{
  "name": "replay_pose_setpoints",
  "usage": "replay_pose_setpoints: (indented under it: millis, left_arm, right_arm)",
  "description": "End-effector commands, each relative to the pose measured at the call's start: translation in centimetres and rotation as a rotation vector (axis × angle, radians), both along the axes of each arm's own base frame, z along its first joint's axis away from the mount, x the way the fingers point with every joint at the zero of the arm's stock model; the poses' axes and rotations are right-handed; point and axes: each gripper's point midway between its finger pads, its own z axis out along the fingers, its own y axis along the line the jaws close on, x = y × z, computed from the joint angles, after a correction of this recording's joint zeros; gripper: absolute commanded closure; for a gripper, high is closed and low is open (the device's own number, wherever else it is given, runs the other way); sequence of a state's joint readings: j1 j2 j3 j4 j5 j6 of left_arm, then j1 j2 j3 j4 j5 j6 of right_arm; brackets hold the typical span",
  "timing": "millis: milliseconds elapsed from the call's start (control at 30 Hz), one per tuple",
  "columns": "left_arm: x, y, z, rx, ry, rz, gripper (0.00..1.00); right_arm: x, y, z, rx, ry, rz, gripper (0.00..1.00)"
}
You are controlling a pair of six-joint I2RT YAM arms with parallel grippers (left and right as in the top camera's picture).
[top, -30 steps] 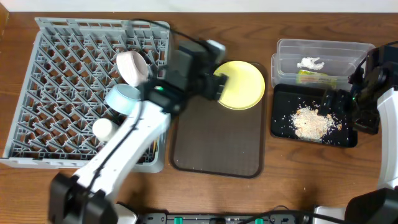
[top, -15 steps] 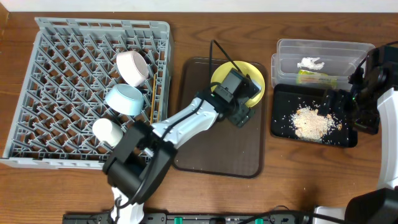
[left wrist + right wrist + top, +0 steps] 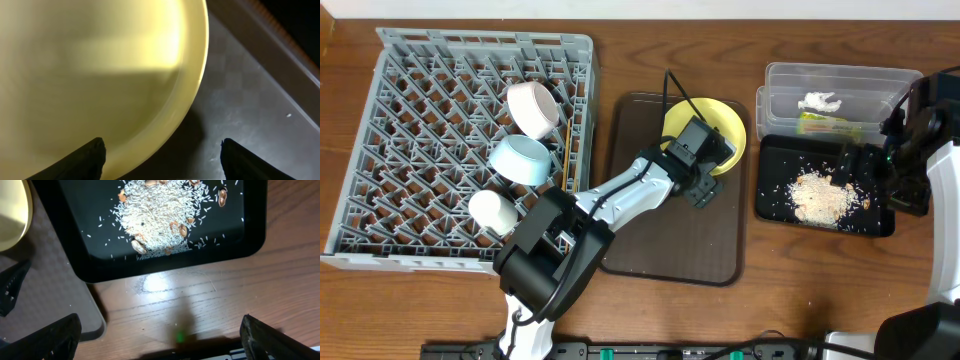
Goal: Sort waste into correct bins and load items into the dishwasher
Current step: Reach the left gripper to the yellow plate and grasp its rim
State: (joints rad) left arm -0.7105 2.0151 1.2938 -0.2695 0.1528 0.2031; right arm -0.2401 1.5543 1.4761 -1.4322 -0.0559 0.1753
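The plate's near rim (image 3: 145, 159) lies below the left gripper, between its fingers, so next the gripper needs to move down to the left in the overhead view and close over both sides of it.
The yellow plate (image 3: 720, 122) lies at the far right corner of the brown serving tray (image 3: 670, 240). My left gripper (image 3: 706, 172) is open at the plate's near rim. In the left wrist view (image 3: 162, 155) one finger is over the plate (image 3: 90, 75) and the other over the tray (image 3: 250, 100). My right gripper (image 3: 853, 165) is open and empty, held above the black tray (image 3: 775, 205) of food bits (image 3: 820, 195). Its wrist view (image 3: 160, 335) shows wood below it. The clear tub (image 3: 840, 78) holds the white paper scrap (image 3: 818, 102) and the wrapper (image 3: 825, 122).
The grey dish rack (image 3: 380, 150) at the left holds the white bowl (image 3: 532, 108), blue bowl (image 3: 520, 160), white cup (image 3: 488, 210) and chopsticks (image 3: 563, 150). In the right wrist view the black tray (image 3: 80, 240) holds the rice-like bits (image 3: 160, 210).
My left arm has swung from the rack's right edge across the brown tray to the yellow plate's near rim. The right arm has not moved.
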Motion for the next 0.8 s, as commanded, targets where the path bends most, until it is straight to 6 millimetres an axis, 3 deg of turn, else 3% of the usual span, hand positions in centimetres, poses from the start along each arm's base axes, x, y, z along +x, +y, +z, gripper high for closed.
replay_pose_setpoints:
  millis: [0, 167, 267, 400, 600, 767]
  left_arm:
    - [-0.6, 1.1, -1.3, 0.044, 0.015, -0.002, 0.27]
    - [-1.4, 1.7, -2.0, 0.069, 0.044, -0.002, 0.40]
    - [-2.0, 2.2, -2.3, 0.091, 0.070, -0.002, 0.55]
    - [-3.0, 4.2, -3.1, 0.182, 0.107, 0.016, 0.68]
    - [-2.8, 7.0, -3.4, 0.319, 0.085, 0.069, 0.74]
    - [-2.0, 8.1, -3.2, 0.379, 0.033, 0.098, 0.81]
  right_arm:
    - [0.0, 0.0, 0.7, -0.001, -0.026, -0.003, 0.01]
    - [0.0, 0.0, 0.7, -0.001, -0.026, -0.003, 0.01]
    - [0.0, 0.0, 0.7, -0.001, -0.026, -0.003, 0.01]
    - [0.0, 0.0, 0.7, -0.001, -0.026, -0.003, 0.01]
    - [0.1, 0.0, 0.7, -0.002, -0.027, -0.003, 0.01]
    - [0.0, 0.0, 0.7, -0.002, -0.027, -0.003, 0.01]
